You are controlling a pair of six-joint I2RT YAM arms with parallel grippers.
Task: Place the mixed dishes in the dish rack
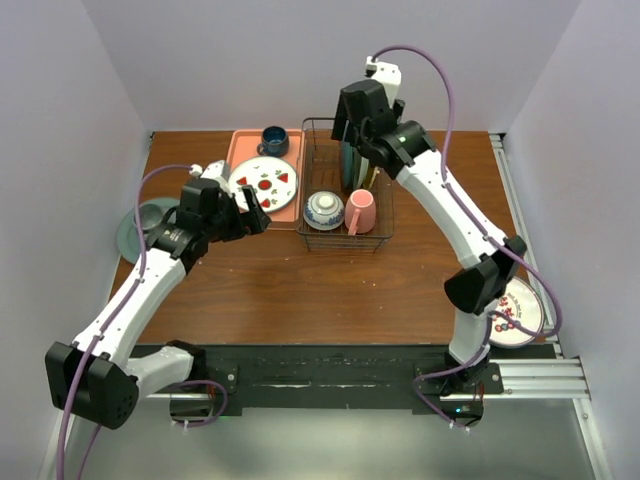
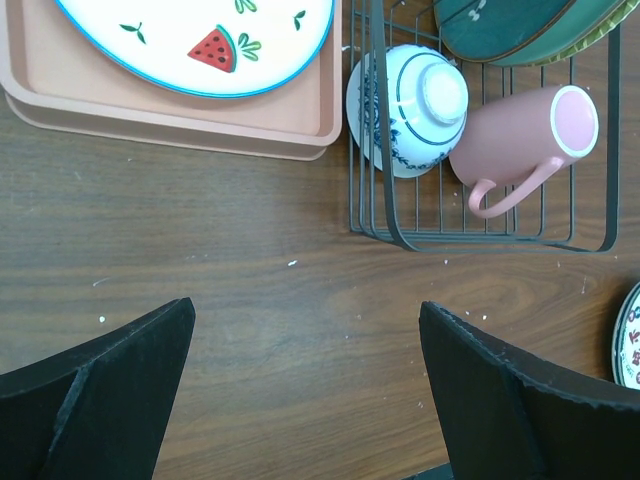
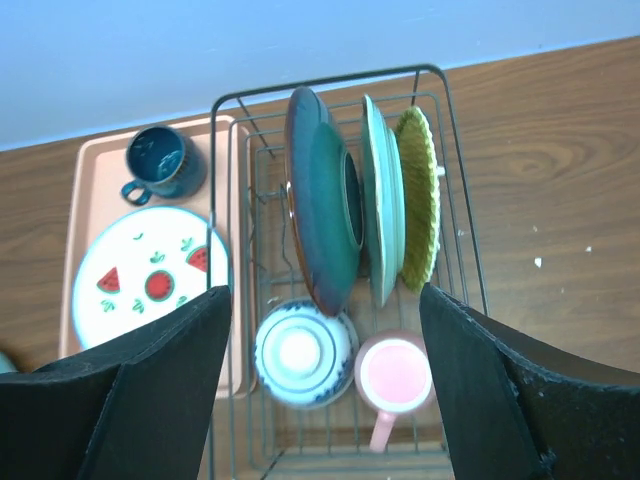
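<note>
The right gripper swings back, down and to the right in the top view, onto the unracked red-marked plate's far rim (image 1: 511, 281) next.
The dark wire dish rack (image 1: 345, 248) stands at the table's middle back. Upright in it are a dark teal plate (image 3: 325, 215), a light teal plate (image 3: 383, 215) and a yellow woven-look plate (image 3: 418, 200). An upturned blue-and-white bowl (image 3: 303, 355) and a pink mug (image 3: 395, 375) sit at its near end. My right gripper (image 3: 325, 292) hovers open above the rack, holding nothing. My left gripper (image 2: 307, 305) is open over bare wood, left of the rack. A white watermelon plate (image 1: 265, 183) lies on the pink tray (image 1: 238, 145).
A dark blue mug (image 1: 274, 140) stands on the tray's far end. A teal-grey plate (image 1: 140, 228) lies at the table's left edge. A white plate with red marks (image 1: 520, 312) sits at the right edge, near my right arm's elbow.
</note>
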